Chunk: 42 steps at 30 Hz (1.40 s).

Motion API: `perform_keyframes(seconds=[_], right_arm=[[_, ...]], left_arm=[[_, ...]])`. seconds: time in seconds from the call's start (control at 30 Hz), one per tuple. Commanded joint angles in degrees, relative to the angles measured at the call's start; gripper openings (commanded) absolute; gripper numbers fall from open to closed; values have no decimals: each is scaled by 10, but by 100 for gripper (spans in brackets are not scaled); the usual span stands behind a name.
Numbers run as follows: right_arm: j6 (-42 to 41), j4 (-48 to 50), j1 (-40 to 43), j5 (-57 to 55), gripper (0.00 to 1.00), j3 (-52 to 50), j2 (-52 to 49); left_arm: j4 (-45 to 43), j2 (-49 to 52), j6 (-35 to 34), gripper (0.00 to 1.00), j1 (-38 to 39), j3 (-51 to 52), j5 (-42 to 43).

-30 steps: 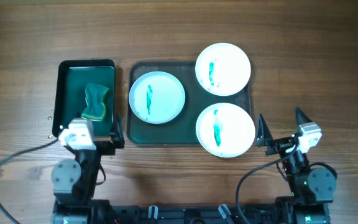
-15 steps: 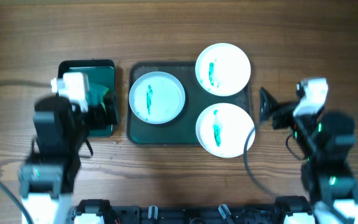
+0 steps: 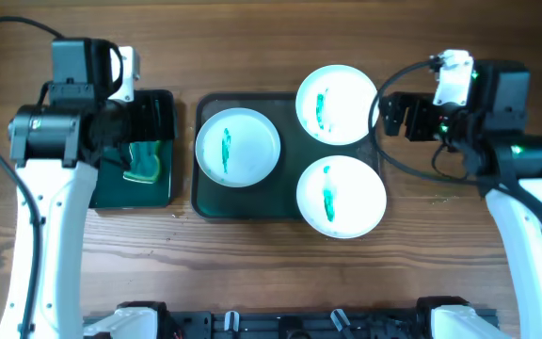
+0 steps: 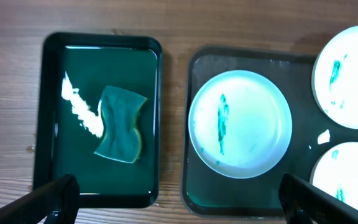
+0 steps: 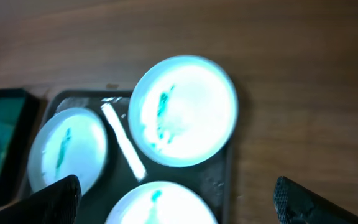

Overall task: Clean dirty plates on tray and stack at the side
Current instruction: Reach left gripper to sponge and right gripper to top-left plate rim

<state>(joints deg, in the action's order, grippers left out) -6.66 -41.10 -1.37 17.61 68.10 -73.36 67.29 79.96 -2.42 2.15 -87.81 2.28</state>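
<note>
The tray is bare by the sponge-side plate's rim facing the others, which leaves room for a fingertip, so my right gripper will move past the far plate and down onto that rim.
Three dirty plates lie on the large dark-green tray (image 3: 288,185), each white with a teal smear: one at the left (image 3: 238,147), one at the far right (image 3: 338,104), one at the near right (image 3: 341,196). My left gripper (image 3: 149,121) hangs open and empty over the small sponge tray. My right gripper (image 3: 387,115) is open and empty just right of the far-right plate. The left wrist view shows the left plate (image 4: 240,123) and the tray (image 4: 197,186) between wide-apart fingertips (image 4: 55,199). In the right wrist view all three plates (image 5: 184,111) (image 5: 67,149) (image 5: 163,208) appear.
A smaller, deep green tray (image 3: 163,193) stands left of the large one and holds a green sponge (image 3: 145,158), also seen as the sponge (image 4: 121,123) from the left wrist. Bare wooden table (image 3: 459,245) lies to the right of and in front of the trays.
Both arms have lifted from the table's front edge and swung away from it: the left over the sponge tray, the right beside the far-right plate. Both grippers stayed open.
</note>
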Motion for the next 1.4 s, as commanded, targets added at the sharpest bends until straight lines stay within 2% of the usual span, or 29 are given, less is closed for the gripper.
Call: perform_keyframes(seconds=[0.0, 0.23, 0.37, 0.57, 0.63, 0.73, 1.13, 1.37], right_arm=[[-25, 12, -10, 108, 90, 12, -34], [-85, 2, -79, 107, 79, 31, -122], [-115, -54, -134, 68, 65, 109, -218], [-139, -106, -193, 13, 53, 223, -349], [-153, -93, -204, 5, 52, 228, -375], [-165, -75, -219, 4, 49, 228, -413], [-184, -17, -265, 2, 33, 226, -508], [-193, 4, -272, 1, 15, 222, -527]], left_arm=[[-2, 5, 3, 100, 2, -14, 46], [5, 7, 2, 100, 2, -14, 70], [31, 32, -72, 100, -3, -14, -15], [63, 95, -105, 100, -33, -14, -39], [62, 116, -105, 97, -39, -14, -39], [51, 141, -104, 81, -44, -14, -40], [26, 162, -100, 81, -44, -14, -50], [24, 162, -100, 80, -44, -14, -58]])
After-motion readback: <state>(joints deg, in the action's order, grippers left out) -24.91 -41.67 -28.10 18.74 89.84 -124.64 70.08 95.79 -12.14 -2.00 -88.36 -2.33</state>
